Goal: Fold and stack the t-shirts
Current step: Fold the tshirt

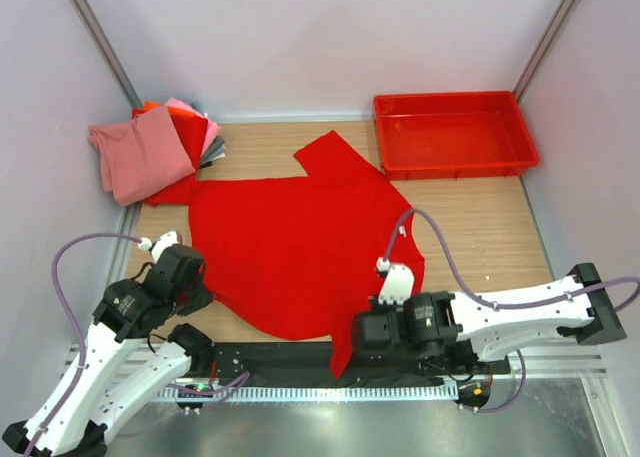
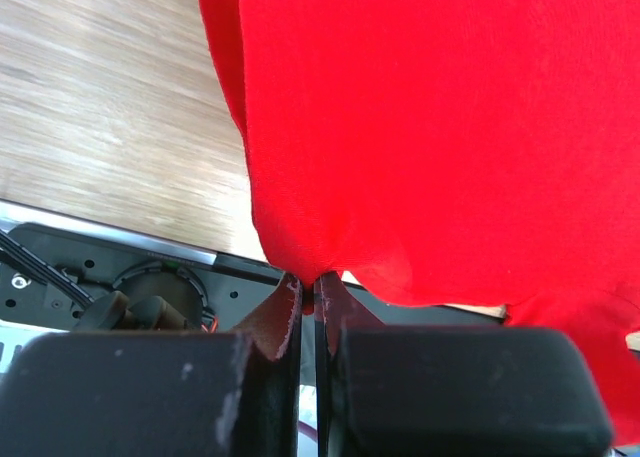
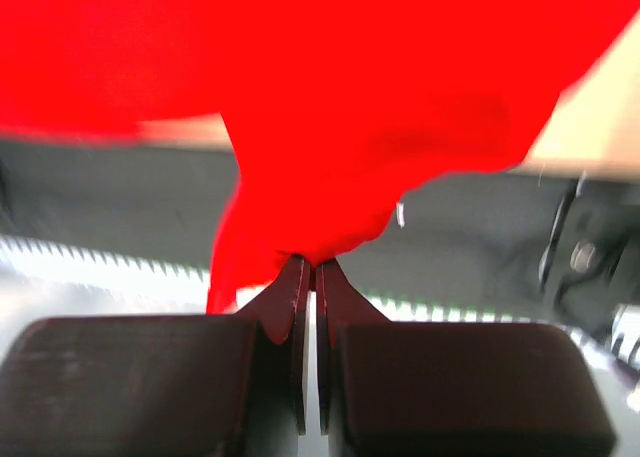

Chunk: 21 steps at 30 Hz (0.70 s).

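Observation:
The sleeve hangs past the table's front edge, so my right gripper will next move outward over the shirt and release it on the cloth (image 1: 367, 182) beside the tray.
A plain bright red t-shirt (image 1: 295, 242) lies spread on the wooden table, its bottom hem toward the left. My left gripper (image 1: 200, 295) is shut on the shirt's near left hem, seen pinched in the left wrist view (image 2: 312, 277). My right gripper (image 1: 372, 333) is shut on the near sleeve, seen in the right wrist view (image 3: 312, 265), with cloth hanging over the table's front edge. A stack of folded t-shirts (image 1: 150, 152) in pink, red, orange and grey sits at the back left.
A rigid red plastic tray (image 1: 455, 134) stands at the back right. The dark mounting rail (image 1: 290, 357) and metal front edge run under the arms. Purple cables loop from both wrists. White walls close in on three sides.

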{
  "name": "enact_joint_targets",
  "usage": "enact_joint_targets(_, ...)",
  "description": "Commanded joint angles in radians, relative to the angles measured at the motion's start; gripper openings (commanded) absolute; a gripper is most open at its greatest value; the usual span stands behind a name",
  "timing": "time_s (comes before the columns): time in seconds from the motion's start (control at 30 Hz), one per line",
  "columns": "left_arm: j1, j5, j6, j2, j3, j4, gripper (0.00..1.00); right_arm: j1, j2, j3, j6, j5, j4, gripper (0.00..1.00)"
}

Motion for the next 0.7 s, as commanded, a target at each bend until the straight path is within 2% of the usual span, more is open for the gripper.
enact_joint_targets(0.0,-0.003,0.022,-0.019,-0.006,0.019,-0.215,0.0,-0.16,0.021,0.119,-0.311,0.133,-0.023,0.01)
enact_joint_targets(0.17,-0.003,0.037,-0.042,-0.006,0.029,-0.198,0.0,-0.413,0.139,0.316,-0.629,0.153,0.031,0.01)
enact_joint_targets(0.33,-0.003,0.077,-0.082,0.009,0.028,-0.118,0.0,-0.593,0.243,0.424,-0.905,0.124,0.131,0.01)
enact_joint_targets(0.5,-0.003,0.095,-0.109,0.044,0.008,-0.031,0.0,-0.761,0.345,0.524,-1.078,0.087,0.224,0.01)
enact_joint_targets(0.67,-0.002,0.089,-0.117,0.112,-0.007,0.027,0.0,-0.847,0.446,0.645,-1.227,0.006,0.286,0.02)
